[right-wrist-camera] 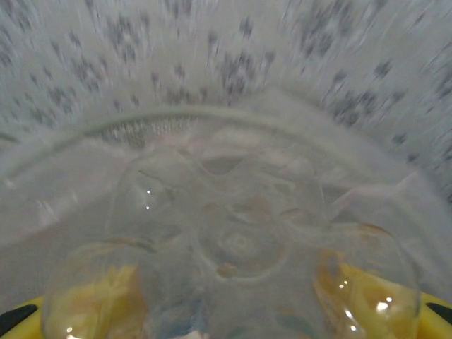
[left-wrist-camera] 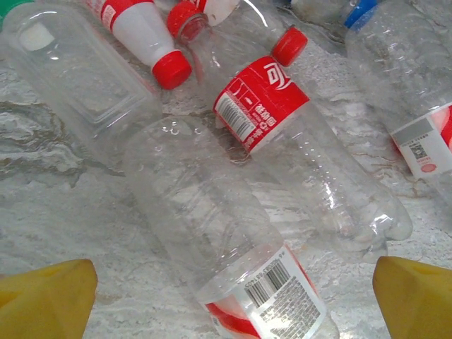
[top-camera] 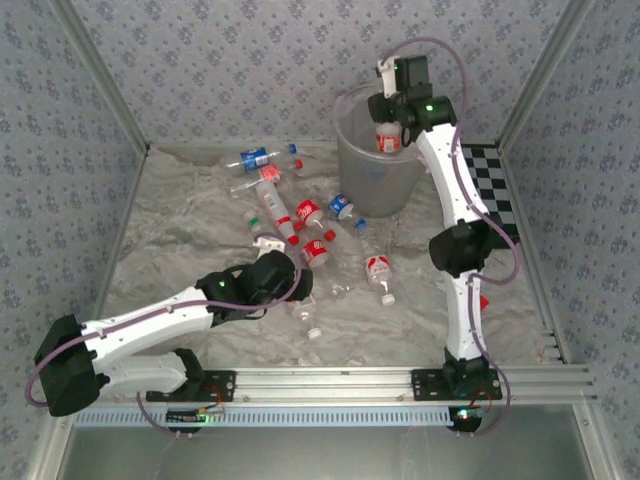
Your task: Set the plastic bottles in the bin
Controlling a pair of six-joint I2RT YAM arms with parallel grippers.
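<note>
I should tip my right gripper down toward the bin's opening [top-camera: 361,125] below it and let the bottle go there, since the bottle's bottom still faces the bin's rim.
Several plastic bottles [top-camera: 311,214] lie scattered on the flat, marble-patterned surface in the middle of the table. My left gripper [top-camera: 272,262] hovers low over the near end of that scatter, open. Its yellow fingertips [left-wrist-camera: 46,299] stand wide on either side of a clear bottle [left-wrist-camera: 212,226] with a barcode label, not touching it. A red-labelled, red-capped bottle [left-wrist-camera: 261,103] lies just beyond. The bin [top-camera: 352,170] stands at the back right. Above its mouth my right gripper [top-camera: 390,128] is shut on a red-labelled bottle [top-camera: 389,139], whose clear base [right-wrist-camera: 240,240] faces the bin's rim [right-wrist-camera: 176,117].
A black-and-white checkerboard [top-camera: 497,196] lies right of the bin, under the right arm. Patterned walls close in the left, back and right sides. An aluminium rail [top-camera: 340,383] with both arm bases runs along the near edge.
</note>
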